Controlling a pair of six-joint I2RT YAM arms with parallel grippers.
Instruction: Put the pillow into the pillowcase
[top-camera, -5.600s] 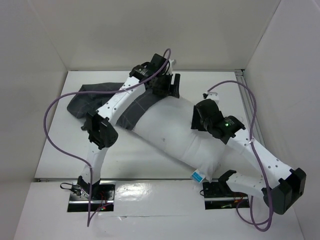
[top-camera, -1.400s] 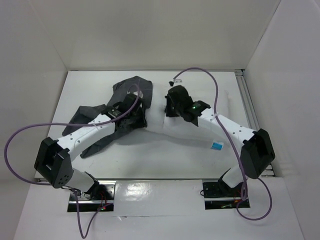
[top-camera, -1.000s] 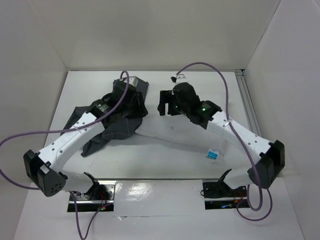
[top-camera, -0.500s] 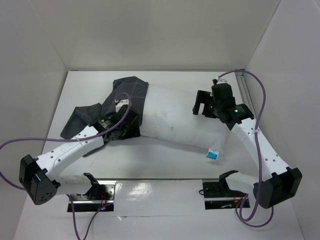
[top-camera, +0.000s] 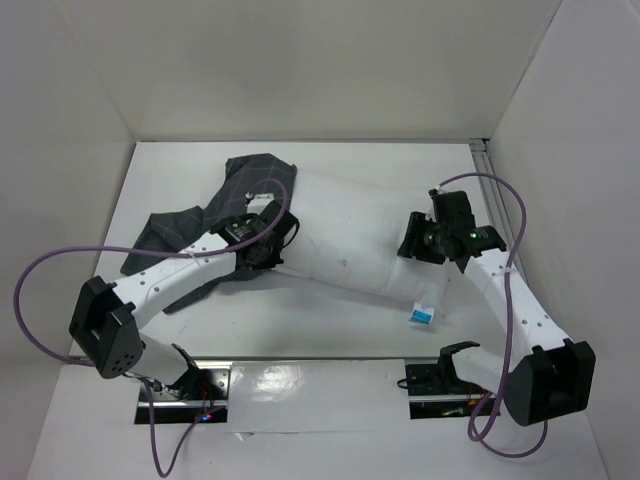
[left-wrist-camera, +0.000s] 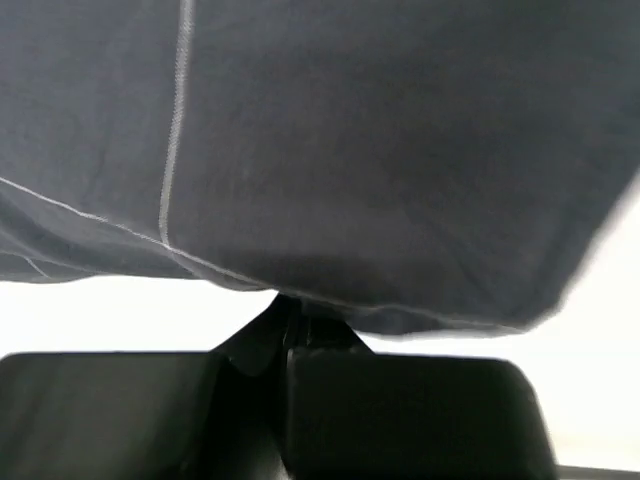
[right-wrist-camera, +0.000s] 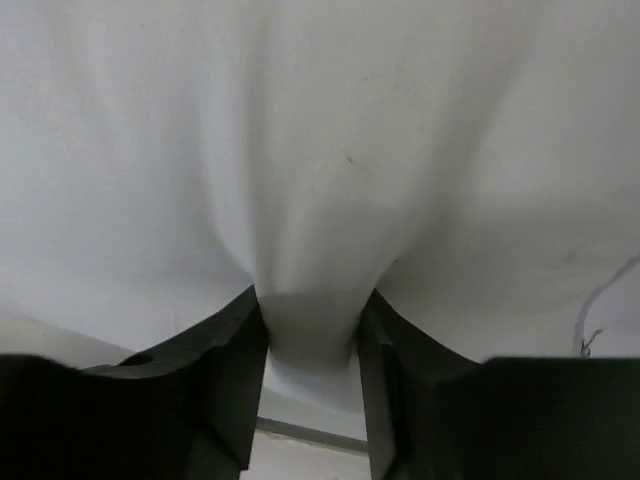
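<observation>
The white pillow is mostly bare, so I'll lift and carry the pillowcase hem outward toward the pillow's far edge (top-camera: 338, 183) with my left gripper next, then open it.
The white pillow (top-camera: 350, 225) lies slantwise across the middle of the table, its blue-and-white tag (top-camera: 421, 315) at the near right corner. The dark checked pillowcase (top-camera: 180, 225) is bunched at the left, and its fabric covers the pillow's left end. My left gripper (top-camera: 278, 240) sits at that overlap. In the left wrist view the left gripper (left-wrist-camera: 290, 322) is shut on the pillowcase (left-wrist-camera: 350, 150) hem. My right gripper (top-camera: 412, 245) is at the pillow's right end. In the right wrist view the right gripper (right-wrist-camera: 310, 340) pinches a fold of the pillow (right-wrist-camera: 320, 150) between its fingers (right-wrist-camera: 235, 370).
White walls close in the table at the back and on both sides. A metal rail (top-camera: 497, 225) runs along the right edge. Purple cables (top-camera: 40, 290) loop off both arms. The arm bases (top-camera: 180, 385) stand at the near edge.
My right gripper moved from the pillow's left part to its right end and closed on a fold. My left gripper moved only a little and shut on the pillowcase edge.
</observation>
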